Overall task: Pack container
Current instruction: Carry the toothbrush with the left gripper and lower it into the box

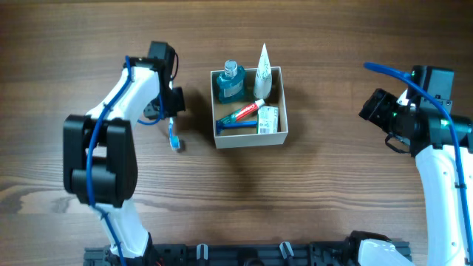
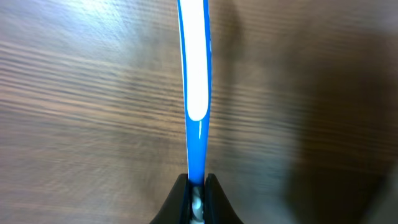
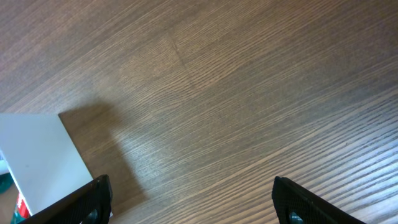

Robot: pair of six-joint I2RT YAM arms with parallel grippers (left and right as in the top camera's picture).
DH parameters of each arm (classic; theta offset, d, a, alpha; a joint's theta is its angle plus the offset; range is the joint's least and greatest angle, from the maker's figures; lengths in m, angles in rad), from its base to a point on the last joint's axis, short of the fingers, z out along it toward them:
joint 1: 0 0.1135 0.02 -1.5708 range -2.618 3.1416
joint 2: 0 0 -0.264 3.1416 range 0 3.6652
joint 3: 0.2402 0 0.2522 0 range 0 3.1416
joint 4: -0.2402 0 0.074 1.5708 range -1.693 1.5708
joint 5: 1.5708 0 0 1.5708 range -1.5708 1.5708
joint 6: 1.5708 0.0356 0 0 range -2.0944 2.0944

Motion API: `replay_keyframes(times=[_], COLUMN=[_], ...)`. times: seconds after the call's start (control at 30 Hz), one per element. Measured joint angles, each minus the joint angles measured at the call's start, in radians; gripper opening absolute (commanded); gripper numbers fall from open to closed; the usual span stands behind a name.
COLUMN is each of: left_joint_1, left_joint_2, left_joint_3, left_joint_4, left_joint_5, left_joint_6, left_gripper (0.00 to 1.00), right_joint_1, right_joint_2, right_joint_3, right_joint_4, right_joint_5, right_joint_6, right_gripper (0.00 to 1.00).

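Observation:
I will move my left gripper across and turn it over the container's near half to let go of the toothbrush (image 1: 174, 136), because the bottle and tube crowd the container's far half.
The container (image 1: 249, 140) is a square white-walled box at the table's middle back. It holds a blue bottle (image 1: 230, 81), a white tube (image 1: 261, 68), a white-capped red toothpaste (image 1: 243, 114), a blue razor-like item and a small white-green packet (image 1: 268, 119). My left gripper (image 1: 171, 118) is left of the container, shut on a blue and white toothbrush (image 1: 174, 136), which the left wrist view (image 2: 196, 81) shows running straight out from the jaws (image 2: 196, 186). My right gripper (image 1: 373, 107) is open and empty at the far right; its view shows the container's white wall (image 3: 40, 158).
The table (image 1: 310, 192) is dark brown wood. The arm bases and a black rail (image 1: 244, 255) stand along the front edge.

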Motion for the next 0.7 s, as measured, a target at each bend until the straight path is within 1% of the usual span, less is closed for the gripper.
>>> replay_keyframes(times=[0.13, 0.27, 0.37, 0.47, 0.7], left_joint_1=[-0.026, -0.107, -0.177, -0.259, -0.437], left_joint_2=[-0.13, -0.285, -0.362, -0.414, -0.416], left_joint_3=[0.032, 0.044, 0.046, 0.046, 0.046], left_joint_4=[-0.019, -0.047, -0.061, -0.056, -0.01], left_joint_5=[0.0, -0.011, -0.031, -0.044, -0.053], left_joint_6=[0.003, 0.041, 0.077, 0.172, 0.509], left_gripper=[0.04, 0.04, 0.04, 0.04, 0.04], right_joint_1=[0.0, 0.0, 0.0, 0.0, 0.0], right_joint_2=[0.0, 0.0, 0.0, 0.0, 0.0], right_joint_3=[0.0, 0.0, 0.0, 0.0, 0.0], right_joint_4=[0.0, 0.0, 0.0, 0.0, 0.0], right_joint_5=[0.0, 0.0, 0.0, 0.0, 0.0], right_joint_6=[0.0, 0.0, 0.0, 0.0, 0.0], right_gripper=[0.84, 0.84, 0.84, 0.83, 0.83])
